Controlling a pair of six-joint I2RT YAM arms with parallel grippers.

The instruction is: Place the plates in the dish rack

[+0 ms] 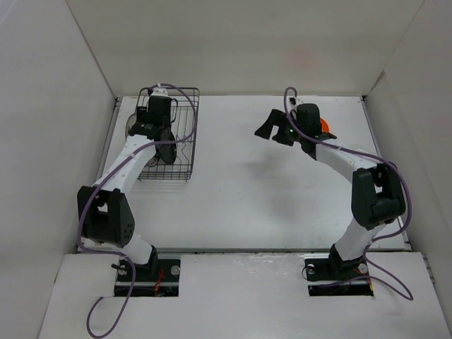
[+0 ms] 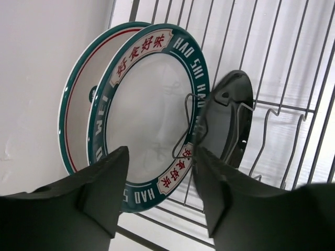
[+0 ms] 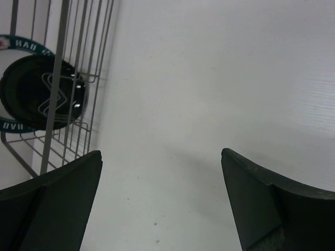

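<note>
Next I will move my right gripper across and down onto the still unracked orange plate's exposed rim, which lies below it and to its right in the top view.
The wire dish rack [image 1: 188,120] stands at the back left. In the left wrist view three plates stand upright in the rack [image 2: 293,78]: the white plate with red pattern and dark rim [image 2: 77,104], the green-rimmed plate [image 2: 146,99], and the glossy black plate [image 2: 226,117]. My left gripper [image 2: 159,180] is open and empty just above them, over the rack [image 1: 151,129]. My right gripper [image 1: 274,128] is open and empty above bare table [image 3: 161,178]. The orange plate [image 1: 325,126] peeks out from behind the right wrist, mostly hidden.
White walls [image 1: 70,106] enclose the table on the left, back and right. The right wrist view shows the rack's side [image 3: 68,78] with the black plate [image 3: 36,94] at far left.
</note>
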